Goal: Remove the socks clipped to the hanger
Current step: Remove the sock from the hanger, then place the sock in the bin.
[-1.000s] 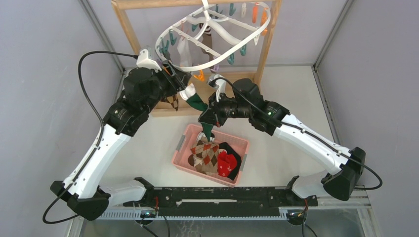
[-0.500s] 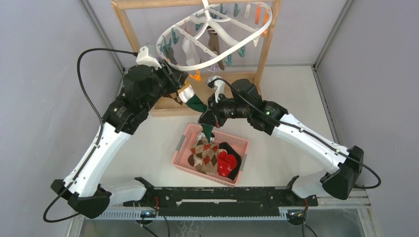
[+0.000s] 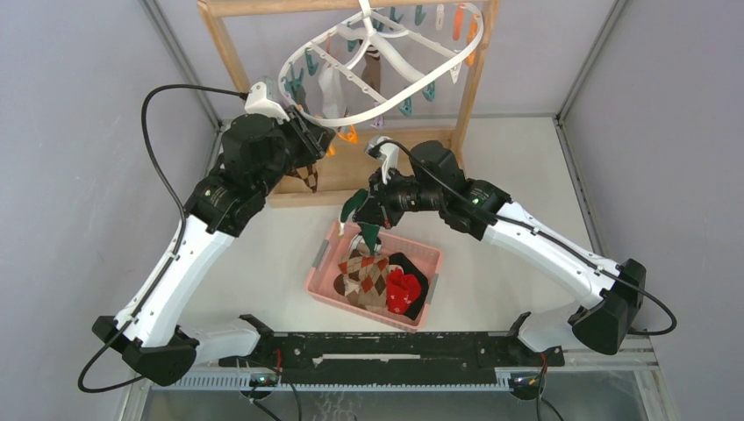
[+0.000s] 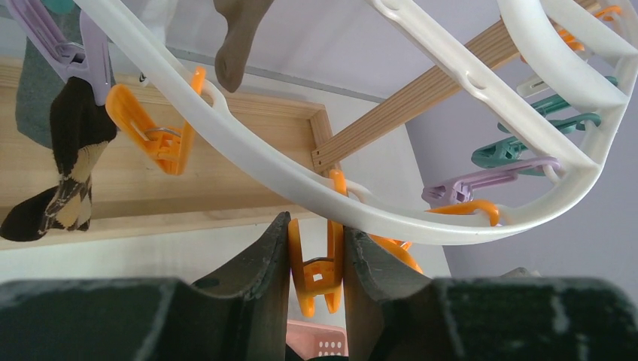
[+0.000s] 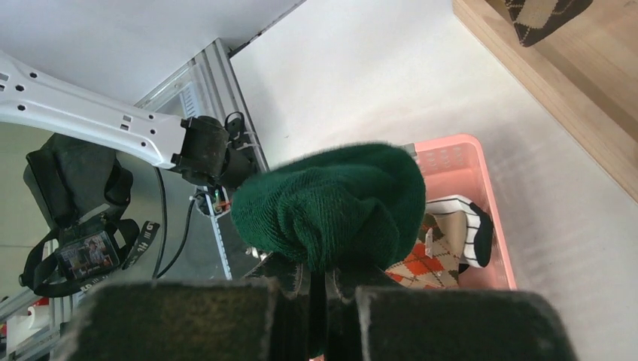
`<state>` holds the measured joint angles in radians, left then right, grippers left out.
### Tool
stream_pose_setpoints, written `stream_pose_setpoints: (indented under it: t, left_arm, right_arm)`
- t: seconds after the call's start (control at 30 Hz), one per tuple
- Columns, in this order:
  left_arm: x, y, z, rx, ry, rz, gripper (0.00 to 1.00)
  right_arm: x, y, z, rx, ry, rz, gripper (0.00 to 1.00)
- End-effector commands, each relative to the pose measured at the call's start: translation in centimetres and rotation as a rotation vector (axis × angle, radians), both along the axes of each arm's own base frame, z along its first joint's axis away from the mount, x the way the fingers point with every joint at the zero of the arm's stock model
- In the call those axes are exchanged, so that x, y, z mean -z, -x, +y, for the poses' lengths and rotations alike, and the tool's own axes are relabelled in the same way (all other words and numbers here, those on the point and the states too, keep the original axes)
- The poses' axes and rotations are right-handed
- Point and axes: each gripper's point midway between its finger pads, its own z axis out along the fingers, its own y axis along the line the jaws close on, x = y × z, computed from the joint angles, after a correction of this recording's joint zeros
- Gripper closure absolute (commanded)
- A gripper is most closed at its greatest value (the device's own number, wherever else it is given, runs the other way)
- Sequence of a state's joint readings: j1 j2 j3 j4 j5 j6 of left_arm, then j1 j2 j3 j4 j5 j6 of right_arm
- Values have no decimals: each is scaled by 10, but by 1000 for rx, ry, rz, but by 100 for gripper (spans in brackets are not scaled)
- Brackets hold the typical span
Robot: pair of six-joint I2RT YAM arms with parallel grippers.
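Observation:
My right gripper lowers the unclipped dark green sock back over the argyle sock in the pink basket next and releases, since that lies below and back of it.
The white oval hanger point(image 3: 386, 53) hangs from the wooden frame, with orange, teal and purple clips; it also shows in the left wrist view point(image 4: 301, 173). My left gripper point(image 4: 316, 259) is shut on an orange clip point(image 4: 316, 274) under the rim, squeezing it. My right gripper point(image 5: 323, 289) is shut on a dark green sock point(image 5: 335, 203), free of the clip and held above the pink basket point(image 3: 320, 263). A brown argyle sock point(image 4: 64, 180) and a beige-brown sock point(image 4: 233, 37) still hang on the hanger.
The pink basket point(image 5: 459, 165) holds several socks: argyle, red point(image 3: 402, 289), black, white striped. The wooden frame point(image 3: 228, 53) and its base board point(image 4: 173, 188) stand behind both arms. Grey walls close in left and right.
The green sock has come free of the orange clip and dropped toward my right gripper over the basket. The hanger has swung back slightly. My left gripper stays on the clip.

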<state>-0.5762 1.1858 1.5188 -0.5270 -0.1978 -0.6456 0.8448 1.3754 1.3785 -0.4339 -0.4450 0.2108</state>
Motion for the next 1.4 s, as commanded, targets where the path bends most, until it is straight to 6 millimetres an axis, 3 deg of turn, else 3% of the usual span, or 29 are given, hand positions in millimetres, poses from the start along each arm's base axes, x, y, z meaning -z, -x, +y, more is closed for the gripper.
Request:
stream_pose_setpoints:
  t: [0.0,0.33,0.5,0.67,0.87,1.1,1.37]
  left_arm:
    - [-40,2,3,2,51,-96,79]
    - [-35,6,5,4,37,-80,62]
    - [-33,9,11,-11,27,-78,57]
    - [-30,13,17,-30,23,-76,55]
    - [-28,17,25,-54,22,-75,55]
    - [-24,20,31,-75,16,-72,54]
    - [-23,22,34,-82,11,-72,51]
  right_arm:
    - [3,5,-4,-10,-2,4,100]
    - [51,24,-12,-64,114,115,100]
    - [84,41,-12,-121,203,183,100]
    - [101,55,-9,-171,259,206,99]
    - [107,61,-7,-194,277,216,90]
    - [107,60,-9,-178,286,205,57]
    - [101,59,-11,-161,279,188,48]
